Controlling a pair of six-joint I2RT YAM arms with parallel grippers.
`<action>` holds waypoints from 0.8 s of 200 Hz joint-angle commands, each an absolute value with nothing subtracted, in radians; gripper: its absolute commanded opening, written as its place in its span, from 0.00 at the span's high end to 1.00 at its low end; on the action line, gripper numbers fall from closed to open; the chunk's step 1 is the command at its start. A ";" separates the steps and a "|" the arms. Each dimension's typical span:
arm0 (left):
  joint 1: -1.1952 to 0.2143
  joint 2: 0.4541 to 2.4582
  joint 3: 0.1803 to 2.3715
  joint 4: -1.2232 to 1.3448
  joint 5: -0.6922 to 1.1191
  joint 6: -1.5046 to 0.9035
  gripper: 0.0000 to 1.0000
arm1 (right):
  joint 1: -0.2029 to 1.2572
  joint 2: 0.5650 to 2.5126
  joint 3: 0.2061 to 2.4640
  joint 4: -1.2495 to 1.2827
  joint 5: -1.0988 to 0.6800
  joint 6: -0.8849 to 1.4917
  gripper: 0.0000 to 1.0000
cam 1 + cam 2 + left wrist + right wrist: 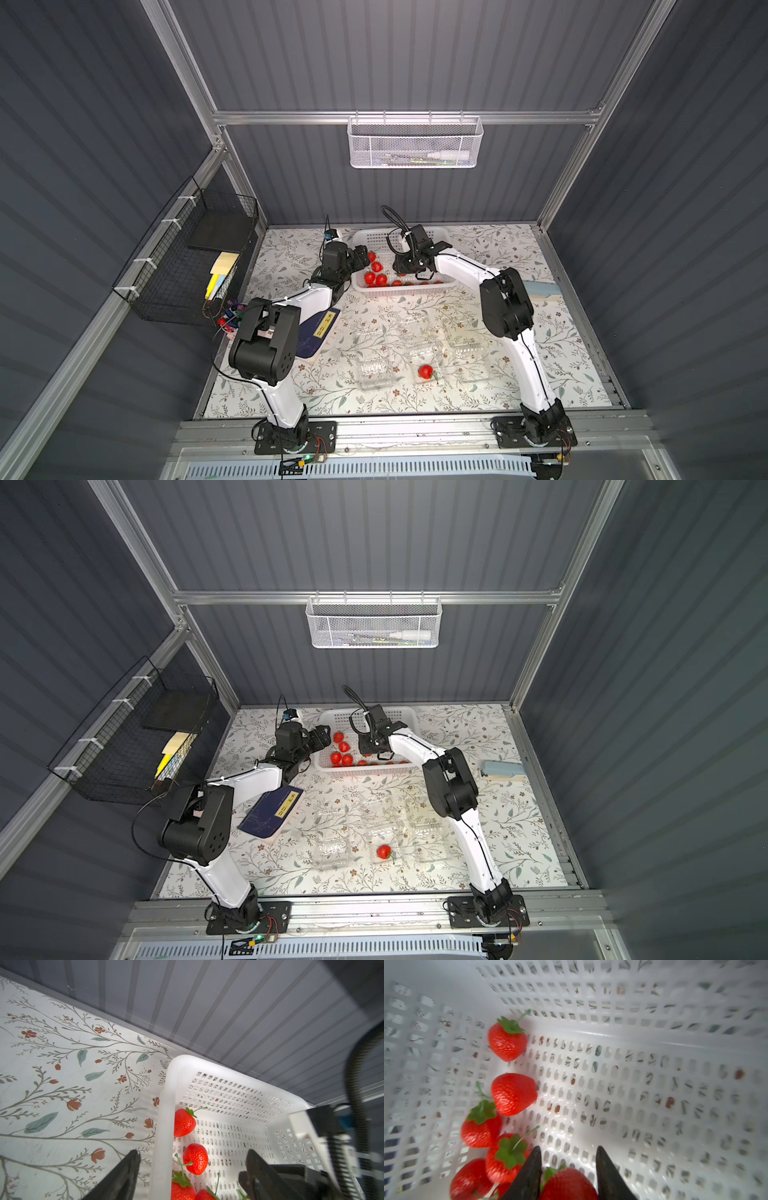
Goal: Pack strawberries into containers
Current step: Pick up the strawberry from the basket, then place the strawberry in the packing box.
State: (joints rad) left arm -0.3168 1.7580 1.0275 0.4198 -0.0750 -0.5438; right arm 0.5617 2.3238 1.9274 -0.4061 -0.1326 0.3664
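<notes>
My right gripper next rises from the basket, goes back and down into the middle container's far part (417, 362) and releases the strawberry, as that spot is empty.
Several red strawberries (376, 276) with green caps lie in the left part of the white perforated basket (399, 291). My right gripper (568, 1149) reaches down into the basket and is shut on a strawberry (569, 1184), which sits between both fingers. At the basket's left wall (166, 1115) my left gripper (192, 1152) is open, one finger outside over the table and one inside above the strawberries (195, 1158). Three clear containers (376, 372) (432, 353) (471, 361) stand open on the near table. One strawberry (425, 371) lies in the middle container.
A dark blue book (320, 332) lies under the left arm. A black wire rack (187, 266) hangs on the left wall and a white mesh basket (415, 143) on the back wall. A pale blue object (503, 769) lies at the table's right edge.
</notes>
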 commanded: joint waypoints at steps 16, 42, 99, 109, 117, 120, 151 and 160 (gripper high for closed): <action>-0.310 1.682 1.004 0.437 -0.058 -0.548 0.18 | 0.562 2.089 1.804 -0.379 -0.132 0.371 0.80; -0.310 1.655 1.003 0.425 -0.061 -0.542 0.18 | 0.564 1.942 1.684 -0.370 -0.127 0.381 0.80; -0.311 1.611 1.017 0.407 -0.057 -0.537 0.17 | 0.623 1.548 1.267 -0.399 -0.073 0.411 0.81; -0.310 1.609 1.020 0.407 -0.054 -0.540 0.17 | 0.649 1.485 1.198 -0.409 -0.051 0.409 0.81; -0.310 1.610 1.020 0.408 -0.051 -0.542 0.17 | 0.675 1.436 1.153 -0.426 -0.029 0.415 0.81; -0.311 1.609 1.021 0.408 -0.049 -0.544 0.17 | 0.684 1.423 1.136 -0.434 -0.024 0.420 0.81; -0.311 1.611 1.022 0.414 -0.043 -0.554 0.17 | 0.772 1.325 0.976 -0.470 -0.015 0.513 0.80; -0.310 1.611 1.022 0.414 -0.044 -0.557 0.17 | 0.798 1.322 0.940 -0.468 -0.020 0.548 0.80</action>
